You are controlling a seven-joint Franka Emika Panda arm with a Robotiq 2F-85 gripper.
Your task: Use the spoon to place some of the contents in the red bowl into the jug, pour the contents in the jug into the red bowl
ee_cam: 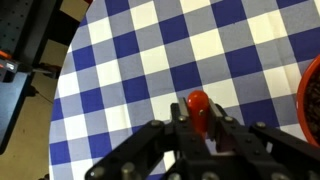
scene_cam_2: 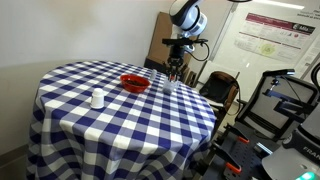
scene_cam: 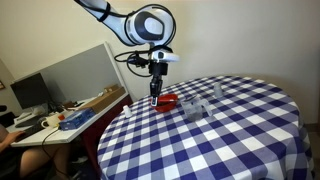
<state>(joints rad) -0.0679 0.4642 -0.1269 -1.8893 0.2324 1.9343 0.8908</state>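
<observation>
The red bowl (ee_cam: pixel 312 100) is to the right of my gripper in the wrist view. My gripper should next lift the spoon (ee_cam: pixel 198 102) clear of the red bowl's rim, move over, go down and let go.
The red bowl (scene_cam: pixel 168 101) sits near the edge of the round checked table, and it shows in both exterior views (scene_cam_2: pixel 134 83). Its rim shows at the right edge of the wrist view (ee_cam: pixel 313 92). My gripper (ee_cam: pixel 198 118) is shut on a red spoon (ee_cam: pixel 198 102) and holds it roughly level, well above the cloth. The gripper also shows in both exterior views (scene_cam: pixel 155 92) (scene_cam_2: pixel 176 70). A clear jug (scene_cam: pixel 192 110) stands on the table past the bowl. The bowl's contents are dark brown bits.
A smaller clear cup-like thing (scene_cam: pixel 218 90) stands further across the blue-and-white checked table (scene_cam: pixel 210 140). A white cup (scene_cam_2: pixel 98 98) stands on the cloth. A desk with a monitor (scene_cam: pixel 30 92) is beside the table. Chairs and equipment (scene_cam_2: pixel 285 100) are close by.
</observation>
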